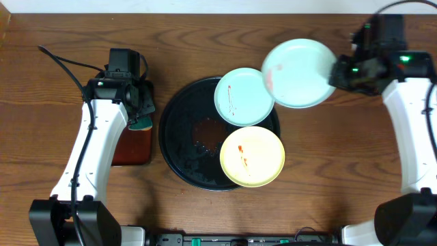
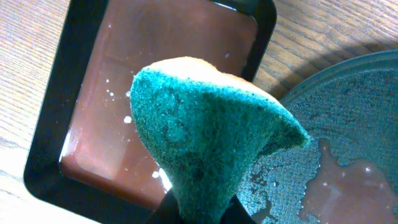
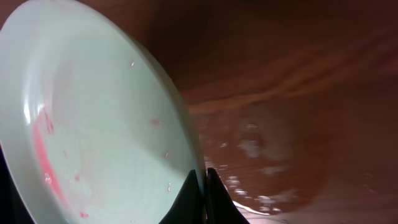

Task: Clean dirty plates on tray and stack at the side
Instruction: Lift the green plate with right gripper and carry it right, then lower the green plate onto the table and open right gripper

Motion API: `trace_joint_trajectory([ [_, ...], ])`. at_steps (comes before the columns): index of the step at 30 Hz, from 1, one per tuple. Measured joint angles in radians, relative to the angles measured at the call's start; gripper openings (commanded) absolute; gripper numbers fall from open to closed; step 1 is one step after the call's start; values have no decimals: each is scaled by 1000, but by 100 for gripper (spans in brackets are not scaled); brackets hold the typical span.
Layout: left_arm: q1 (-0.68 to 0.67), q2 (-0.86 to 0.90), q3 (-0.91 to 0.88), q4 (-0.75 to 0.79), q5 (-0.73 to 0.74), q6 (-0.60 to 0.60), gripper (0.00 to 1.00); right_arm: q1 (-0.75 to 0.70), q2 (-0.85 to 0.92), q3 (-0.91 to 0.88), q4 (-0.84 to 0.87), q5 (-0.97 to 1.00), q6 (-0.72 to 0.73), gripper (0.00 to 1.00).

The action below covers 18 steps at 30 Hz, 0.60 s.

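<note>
I should next move my right gripper back and down, toward my base, to release the plate on the bare tabletop beside the round tray.
My right gripper (image 1: 336, 71) is shut on the rim of a mint plate (image 1: 298, 72) with pink smears and holds it lifted beyond the tray's far right rim; it fills the right wrist view (image 3: 93, 124) with the fingers (image 3: 203, 186) pinching its edge. The black round tray (image 1: 179, 130) holds a pale blue plate (image 1: 244, 96) with a red streak and a pale yellow plate (image 1: 252, 156) with orange smears. My left gripper (image 1: 141, 109) is shut on a green sponge (image 2: 205, 130) over the small rectangular tray.
A small rectangular dark tray (image 1: 133, 143) with brownish liquid lies left of the round tray; it also shows in the left wrist view (image 2: 81, 56). Brown liquid pools in the round tray's middle (image 1: 205, 130). Cables run at the far left (image 1: 61, 61).
</note>
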Motion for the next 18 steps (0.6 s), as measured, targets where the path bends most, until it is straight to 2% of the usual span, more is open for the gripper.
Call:
trace_joint_trajectory([
  [7, 0, 0, 0, 4, 0, 0, 8, -157, 3, -215, 102, -12, -33, 1],
  [16, 0, 0, 0, 3, 0, 0, 8, -192, 13, -563, 410, 51, -35, 2],
  [17, 0, 0, 0, 4, 0, 0, 8, -192, 14, -586, 435, 55, -35, 3],
  [18, 0, 0, 0, 4, 0, 0, 8, -192, 13, -608, 463, 56, -36, 9],
])
